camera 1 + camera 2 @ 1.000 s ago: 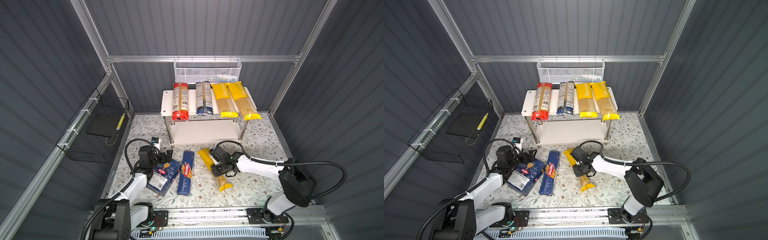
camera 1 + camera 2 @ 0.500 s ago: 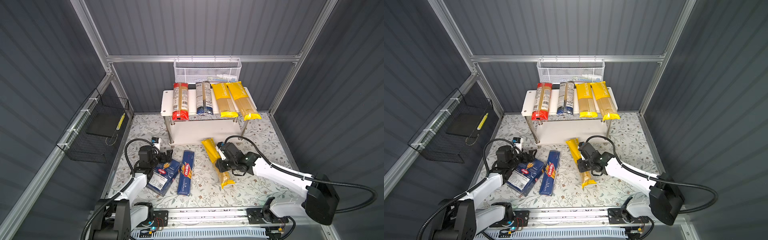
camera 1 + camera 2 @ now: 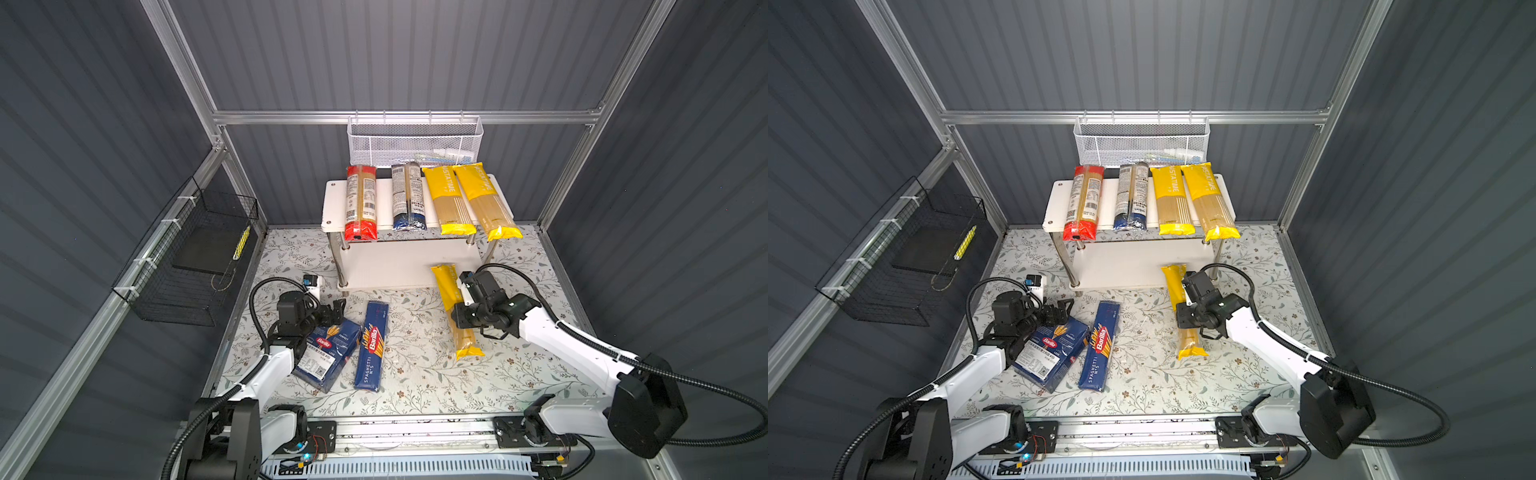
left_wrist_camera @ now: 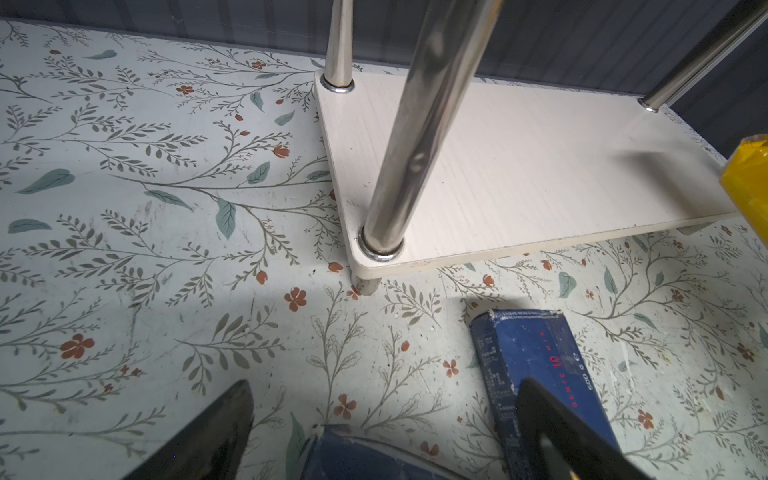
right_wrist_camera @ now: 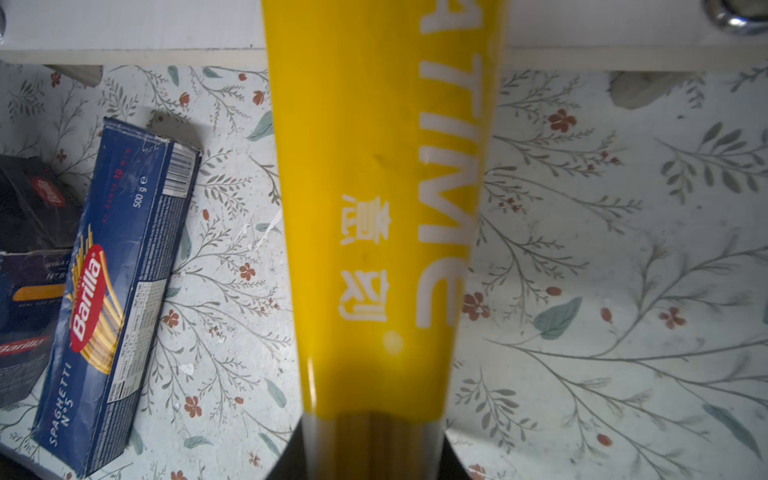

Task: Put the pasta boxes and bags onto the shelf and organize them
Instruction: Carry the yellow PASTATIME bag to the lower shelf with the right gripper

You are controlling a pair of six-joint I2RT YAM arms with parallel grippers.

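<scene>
My right gripper moves outward to the lower board beside its nearer front post next. It then releases the yellow bag, since only the bag's far end reaches over the board.
My right gripper is shut on a yellow PASTATIME bag near its middle. The bag's far end reaches over the front edge of the shelf's lower board, by the right front post. Four bags lie on the top board: red-ended, dark-blue-ended and two yellow. The wide pasta box and the narrow SPAGHETTI box lie on the floor. My left gripper is open above the wide box's far corner.
A white mesh basket hangs on the back wall above the shelf. A black wire basket hangs on the left wall. The shelf's chrome front-left post stands close ahead of my left gripper. A small white camera sits on the left arm's wrist.
My right gripper has carried the yellow bag to the right and back toward the shelf, its far end now over the lower board's edge. The left arm and boxes have not moved.
</scene>
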